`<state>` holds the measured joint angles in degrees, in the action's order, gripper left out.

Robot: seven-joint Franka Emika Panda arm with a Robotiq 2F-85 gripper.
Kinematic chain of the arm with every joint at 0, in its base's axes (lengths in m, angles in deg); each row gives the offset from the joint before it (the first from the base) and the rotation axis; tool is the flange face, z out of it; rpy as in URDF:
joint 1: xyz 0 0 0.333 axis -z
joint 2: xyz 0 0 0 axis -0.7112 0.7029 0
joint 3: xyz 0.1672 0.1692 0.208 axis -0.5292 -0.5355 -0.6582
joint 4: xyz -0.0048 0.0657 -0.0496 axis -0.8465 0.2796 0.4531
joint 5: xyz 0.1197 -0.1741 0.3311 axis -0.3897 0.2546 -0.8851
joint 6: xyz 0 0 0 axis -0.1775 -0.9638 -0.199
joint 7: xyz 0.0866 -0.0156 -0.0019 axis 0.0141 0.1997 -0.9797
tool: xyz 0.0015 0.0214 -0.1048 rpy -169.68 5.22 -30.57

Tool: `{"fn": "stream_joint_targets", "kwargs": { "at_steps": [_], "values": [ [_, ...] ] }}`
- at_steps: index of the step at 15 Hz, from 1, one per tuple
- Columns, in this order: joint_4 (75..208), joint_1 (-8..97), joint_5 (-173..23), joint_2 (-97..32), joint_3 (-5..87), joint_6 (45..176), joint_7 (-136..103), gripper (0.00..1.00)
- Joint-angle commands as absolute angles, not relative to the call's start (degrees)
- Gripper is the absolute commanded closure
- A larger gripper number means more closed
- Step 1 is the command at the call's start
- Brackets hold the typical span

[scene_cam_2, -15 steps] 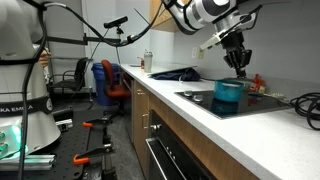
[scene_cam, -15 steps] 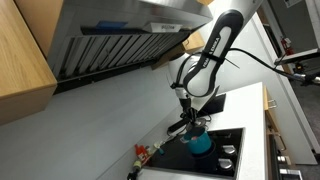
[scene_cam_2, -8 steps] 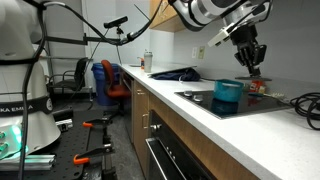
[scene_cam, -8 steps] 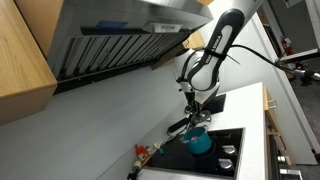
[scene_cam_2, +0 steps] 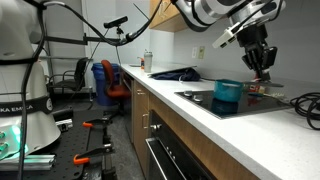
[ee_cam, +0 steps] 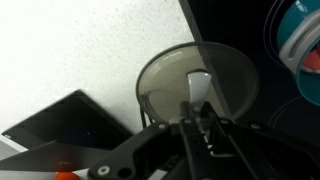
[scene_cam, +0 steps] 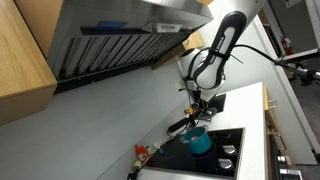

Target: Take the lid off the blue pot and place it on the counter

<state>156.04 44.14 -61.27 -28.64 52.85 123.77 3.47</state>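
Note:
Next, my gripper will go left in the wrist view and down to release the lid's handle, since the bare white counter lies below it on that side.
The teal-blue pot [scene_cam: 200,143] stands open on the black cooktop [scene_cam: 225,160]; it also shows in the other exterior view [scene_cam_2: 229,95] and at the top right of the wrist view [ee_cam: 300,40]. My gripper [ee_cam: 200,118] is shut on the handle of the greyish round lid [ee_cam: 165,80]. The lid hangs in the air, off to the side of the pot, over the edge where the white counter [ee_cam: 80,50] meets the cooktop. In both exterior views the gripper [scene_cam: 200,101] [scene_cam_2: 263,70] is above and beside the pot, apart from it.
Red bottles [scene_cam: 141,153] stand behind the cooktop. A dark flat object [ee_cam: 70,125] lies on the counter near the lid; a dark heap [scene_cam_2: 180,73] lies farther along the counter. A range hood [scene_cam: 120,40] hangs overhead. Cables [scene_cam_2: 305,100] lie past the cooktop.
My gripper has carried the lid sideways away from the pot, toward the counter past the cooktop. The pot has stayed in place.

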Motion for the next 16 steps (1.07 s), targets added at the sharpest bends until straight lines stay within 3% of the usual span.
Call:
{"fn": "stream_joint_targets", "kwargs": {
  "at_steps": [1, 16],
  "values": [
    [157.7, 44.6, -60.2, -29.2, 53.4, 125.4, 5.3, 0.96],
    [158.0, 46.1, -61.0, -26.4, 54.8, 125.2, 5.9, 0.96]
  ]
}}
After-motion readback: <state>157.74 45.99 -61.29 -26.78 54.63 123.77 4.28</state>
